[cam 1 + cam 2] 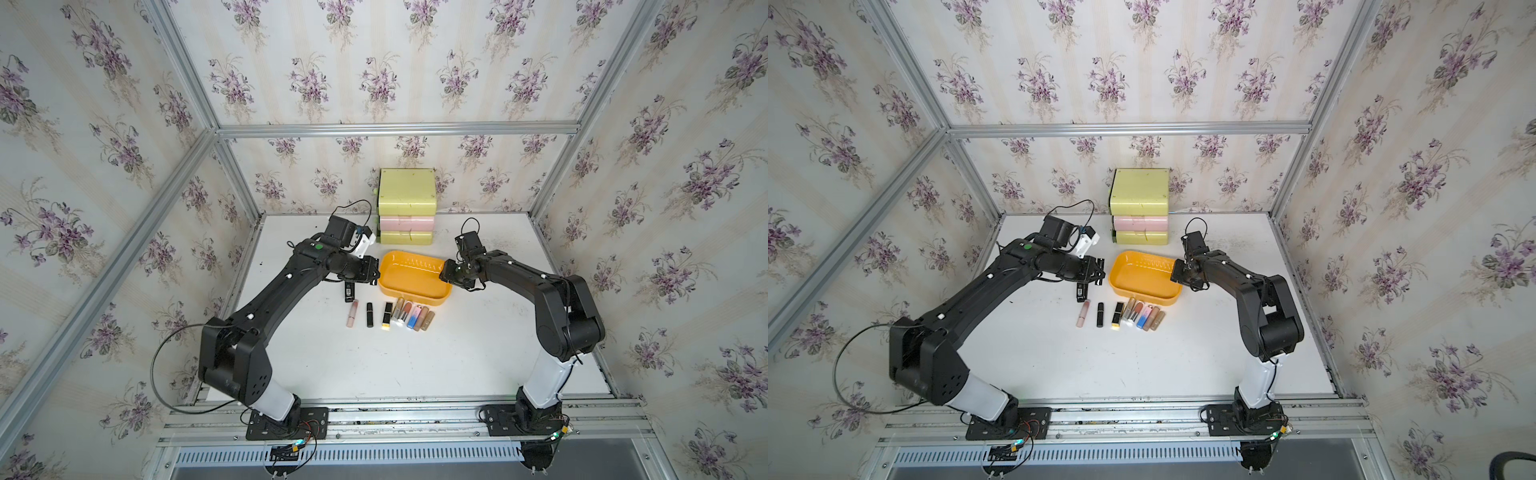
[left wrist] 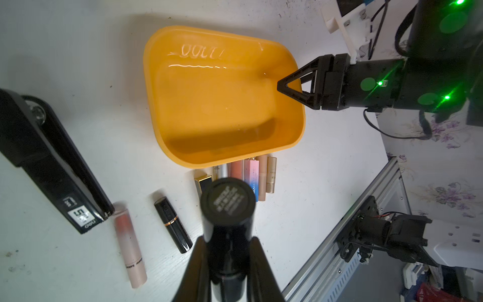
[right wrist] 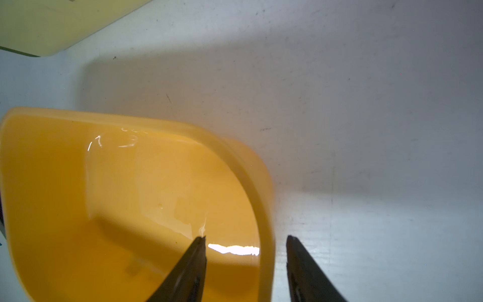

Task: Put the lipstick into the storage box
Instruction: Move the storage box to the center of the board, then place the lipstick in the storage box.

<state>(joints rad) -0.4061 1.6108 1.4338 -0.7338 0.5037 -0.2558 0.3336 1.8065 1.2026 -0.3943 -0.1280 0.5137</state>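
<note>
The lipstick hovers outside the empty box, so the robot's left gripper will move over the rim of the box and down into the box's end by the stapler [image 2: 172, 98] to release it.
My left gripper [image 2: 228, 240] is shut on a black lipstick [image 2: 227, 201], whose round end points up toward the wrist camera. In both top views this gripper [image 1: 369, 272] [image 1: 1096, 270] hovers just off the box's left rim. The storage box [image 1: 411, 278] [image 1: 1142, 278] [image 2: 222, 104] [image 3: 130, 196] is a shallow orange-yellow tray and holds nothing. My right gripper [image 3: 246, 238] [image 1: 444, 272] is open and straddles the box's right wall, with one finger inside and one outside. More lipsticks lie in a row in front of the box: a pink one [image 1: 352, 313], a black one [image 1: 369, 314] and a black-and-gold one [image 1: 387, 316].
A black stapler [image 1: 350, 291] lies under the left gripper, beside the box. Several lipsticks [image 1: 413, 316] lie tight together at the box's front edge. A pale yellow-and-pink drawer unit [image 1: 407, 203] stands against the back wall, behind the box.
</note>
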